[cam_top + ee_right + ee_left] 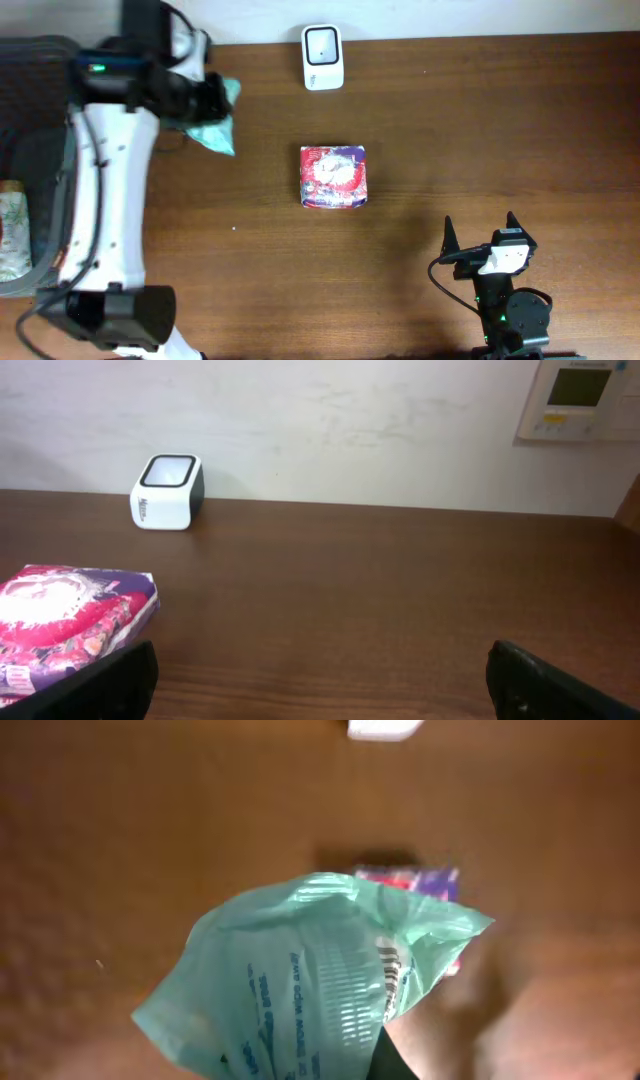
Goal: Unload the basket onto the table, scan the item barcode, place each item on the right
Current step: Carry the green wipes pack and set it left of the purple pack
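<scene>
I will next move my left gripper down toward the right in the overhead view to the tabletop beside the pack, as that spot is clear for releasing the packet (220,130).
A pale green plastic packet (220,130) with blue print hangs above the table at the back left, and my left gripper (212,100) is shut on it. The packet covers the lower middle of the left wrist view and hides most of the fingers. The white barcode scanner (323,57) stands at the table's back edge in the middle; its dark window (167,492) faces up. A red and purple pack (334,177) lies flat at the table's centre. My right gripper (480,240) rests near the front right, open and holding nothing, with its fingertips (112,682) wide apart.
A dark grey bin (30,160) sits at the left edge with another packaged item (12,235) inside. A white wall with a wall panel (582,398) rises behind the table. Bare brown tabletop (500,130) lies between the pack and the right arm.
</scene>
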### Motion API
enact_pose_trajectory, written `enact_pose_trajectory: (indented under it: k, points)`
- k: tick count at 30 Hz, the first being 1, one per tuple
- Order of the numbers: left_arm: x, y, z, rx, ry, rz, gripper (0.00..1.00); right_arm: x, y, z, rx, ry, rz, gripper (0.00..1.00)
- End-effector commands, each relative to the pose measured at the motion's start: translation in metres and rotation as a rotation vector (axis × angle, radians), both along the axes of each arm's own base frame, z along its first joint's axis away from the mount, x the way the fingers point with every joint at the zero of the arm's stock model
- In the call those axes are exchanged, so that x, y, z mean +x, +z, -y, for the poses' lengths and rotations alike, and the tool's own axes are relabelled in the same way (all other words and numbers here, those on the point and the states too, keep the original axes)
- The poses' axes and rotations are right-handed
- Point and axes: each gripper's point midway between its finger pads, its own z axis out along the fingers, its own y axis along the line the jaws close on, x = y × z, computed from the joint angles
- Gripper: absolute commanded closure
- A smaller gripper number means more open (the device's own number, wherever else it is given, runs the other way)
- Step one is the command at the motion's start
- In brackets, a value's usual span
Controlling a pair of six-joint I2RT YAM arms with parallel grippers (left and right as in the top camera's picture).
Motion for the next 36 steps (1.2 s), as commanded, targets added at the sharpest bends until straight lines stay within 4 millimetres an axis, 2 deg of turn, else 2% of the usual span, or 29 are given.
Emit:
enact_pose_trajectory:
  k: [1, 2, 4, 8, 10, 11, 12, 14, 16, 18, 20, 21, 22, 23, 25, 26, 28, 29, 31, 33, 34, 35, 36]
  points:
    - [-0.002, -0.070, 0.021, 0.044, 0.048, -0.107, 1.00, 0.000, -0.004, 0.001, 0.003, -0.004, -0.008, 0.01]
    - [-0.002, -0.090, 0.026, 0.039, 0.080, -0.130, 1.00, 0.000, -0.004, 0.001, 0.003, -0.004, -0.008, 0.01]
    - [-0.004, -0.144, 0.048, 0.023, 0.073, -0.137, 1.00, 0.000, -0.004, 0.001, 0.003, -0.004, -0.008, 0.01]
    - [-0.010, -0.197, 0.079, -0.029, 0.099, -0.108, 1.00, 0.000, -0.004, 0.001, 0.003, -0.004, -0.008, 0.01]
    - [-0.014, -0.207, 0.085, -0.021, 0.088, -0.098, 0.95, 0.000, -0.004, 0.001, 0.003, -0.004, -0.008, 0.01]
    - [-0.015, -0.218, 0.080, 0.060, 0.119, -0.068, 0.94, 0.000, -0.004, 0.001, 0.003, -0.004, -0.008, 0.01]
    - [-0.014, -0.219, 0.078, 0.090, 0.126, -0.053, 0.94, 0.000, -0.004, 0.001, 0.003, -0.004, -0.008, 0.02]
    - [-0.007, -0.218, 0.061, 0.189, 0.177, -0.005, 0.94, 0.000, -0.004, 0.001, 0.003, -0.004, -0.008, 0.01]
    - [0.001, -0.220, 0.068, 0.163, 0.170, 0.016, 0.89, 0.000, -0.004, 0.001, 0.003, -0.004, -0.008, 0.01]
    - [-0.004, -0.237, 0.087, 0.110, 0.133, -0.032, 0.89, 0.000, -0.004, 0.001, 0.003, -0.004, -0.008, 0.02]
    - [-0.008, -0.254, 0.098, 0.110, 0.132, -0.058, 0.75, 0.000, -0.004, 0.001, 0.003, -0.004, -0.008, 0.01]
    - [-0.006, -0.258, 0.106, 0.104, 0.117, -0.046, 0.63, 0.000, -0.004, 0.001, 0.003, -0.004, -0.008, 0.01]
    - [-0.005, -0.257, 0.108, 0.099, 0.113, -0.043, 0.57, 0.000, -0.004, 0.001, 0.003, -0.004, -0.008, 0.01]
    - [-0.006, -0.254, 0.117, 0.057, 0.091, -0.055, 0.47, 0.000, -0.004, 0.001, 0.003, -0.004, -0.008, 0.02]
    - [0.002, -0.236, 0.135, 0.003, -0.004, -0.026, 0.38, 0.000, -0.004, 0.001, 0.003, -0.004, -0.008, 0.01]
    - [0.008, -0.224, 0.137, 0.015, -0.043, 0.003, 0.34, 0.000, -0.004, 0.001, 0.003, -0.004, -0.008, 0.01]
    - [0.020, -0.182, 0.127, 0.062, -0.031, 0.074, 0.30, 0.000, -0.004, 0.001, 0.003, -0.004, -0.008, 0.01]
    - [0.026, -0.159, 0.115, 0.094, 0.006, 0.114, 0.30, 0.000, -0.004, 0.001, 0.003, -0.004, -0.008, 0.01]
    - [0.034, -0.095, 0.080, 0.129, 0.103, 0.228, 0.30, 0.000, -0.004, 0.001, 0.003, -0.004, -0.008, 0.01]
    - [0.030, -0.043, 0.048, 0.123, 0.139, 0.328, 0.24, 0.000, -0.004, 0.001, 0.003, -0.004, -0.008, 0.01]
    - [0.025, -0.019, 0.026, 0.127, 0.168, 0.373, 0.23, 0.000, -0.004, 0.001, 0.003, -0.004, -0.008, 0.01]
    - [0.018, 0.005, -0.003, 0.125, 0.229, 0.416, 0.19, 0.000, -0.004, 0.001, 0.003, -0.004, -0.008, 0.01]
    - [0.010, 0.031, -0.030, 0.118, 0.294, 0.475, 0.19, 0.000, -0.004, 0.001, 0.003, -0.004, -0.008, 0.01]
